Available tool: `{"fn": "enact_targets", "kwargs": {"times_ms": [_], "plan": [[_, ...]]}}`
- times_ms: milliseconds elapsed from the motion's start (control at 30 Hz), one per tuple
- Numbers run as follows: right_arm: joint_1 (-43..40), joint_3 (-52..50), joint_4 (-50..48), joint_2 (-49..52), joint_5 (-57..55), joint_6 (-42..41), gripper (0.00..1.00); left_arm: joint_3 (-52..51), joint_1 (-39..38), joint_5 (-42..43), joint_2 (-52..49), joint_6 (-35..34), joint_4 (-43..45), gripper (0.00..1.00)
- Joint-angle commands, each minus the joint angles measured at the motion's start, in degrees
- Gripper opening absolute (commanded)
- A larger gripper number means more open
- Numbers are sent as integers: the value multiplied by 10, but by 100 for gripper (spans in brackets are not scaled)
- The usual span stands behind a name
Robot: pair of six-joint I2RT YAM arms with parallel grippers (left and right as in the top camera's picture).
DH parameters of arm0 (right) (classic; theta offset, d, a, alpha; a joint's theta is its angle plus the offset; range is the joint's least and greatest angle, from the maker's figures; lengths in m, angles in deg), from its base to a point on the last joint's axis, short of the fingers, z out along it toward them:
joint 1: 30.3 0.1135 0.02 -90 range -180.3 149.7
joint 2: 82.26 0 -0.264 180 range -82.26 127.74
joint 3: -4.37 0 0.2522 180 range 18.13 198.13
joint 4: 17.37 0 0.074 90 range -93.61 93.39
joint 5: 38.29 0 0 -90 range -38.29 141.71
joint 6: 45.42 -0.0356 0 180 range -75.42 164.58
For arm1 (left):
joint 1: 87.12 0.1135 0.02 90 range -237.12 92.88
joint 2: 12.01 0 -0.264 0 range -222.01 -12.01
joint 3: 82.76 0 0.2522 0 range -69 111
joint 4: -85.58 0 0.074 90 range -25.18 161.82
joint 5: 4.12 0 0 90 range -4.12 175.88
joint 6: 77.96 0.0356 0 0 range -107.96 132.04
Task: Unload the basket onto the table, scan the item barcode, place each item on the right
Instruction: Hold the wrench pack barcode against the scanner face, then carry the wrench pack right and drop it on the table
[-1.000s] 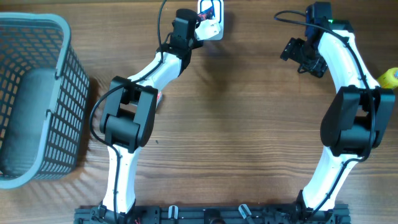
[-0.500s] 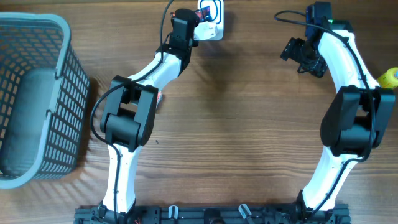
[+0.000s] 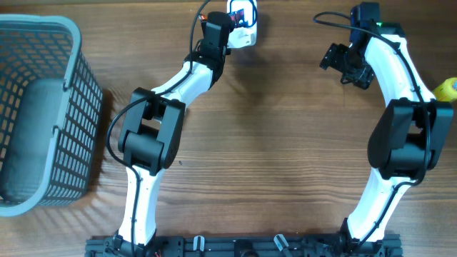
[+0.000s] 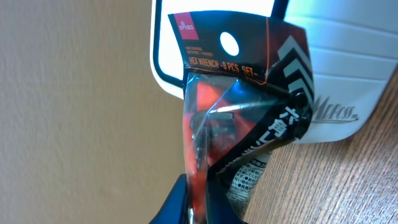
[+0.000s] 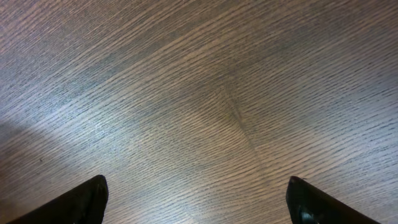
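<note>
I should next move the packet to the right in the overhead view with my left gripper, back from the scanner, and let it go there, since that bare wood is clear.
The item is a red and black hex wrench packet with printed labels, and my left gripper is shut on its lower end. The packet stands upright right in front of the white scanner, covering part of its dark-rimmed window. No barcode is readable from here. In the overhead view the left gripper holds the packet against the scanner at the table's far edge. My right gripper is open over bare wood, its fingertips far apart, at the back right.
A grey mesh basket stands at the left edge. A small red and white thing lies beside the left arm's elbow. A yellow object shows at the right edge.
The left wrist has shifted slightly right, toward the scanner, with the packet still in its grip. The right arm has barely moved.
</note>
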Motion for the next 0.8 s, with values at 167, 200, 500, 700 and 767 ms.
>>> {"fn": "enact_targets", "kwargs": {"times_ms": [167,200,500,700,767], "plan": [[-2,-4,5,-18,10,8,85,17,-29,28,144,-294,-185,4],[-5,-4,7,-18,12,17,85,17,-37,33,161,-312,-210,4],[-76,-2,34,-35,61,27,85,17,-45,293,266,-504,-335,4],[-179,5,49,-60,183,54,83,17,-19,484,268,-593,-337,4],[-199,19,49,-82,225,82,83,17,-19,489,268,-593,-339,4]]}}
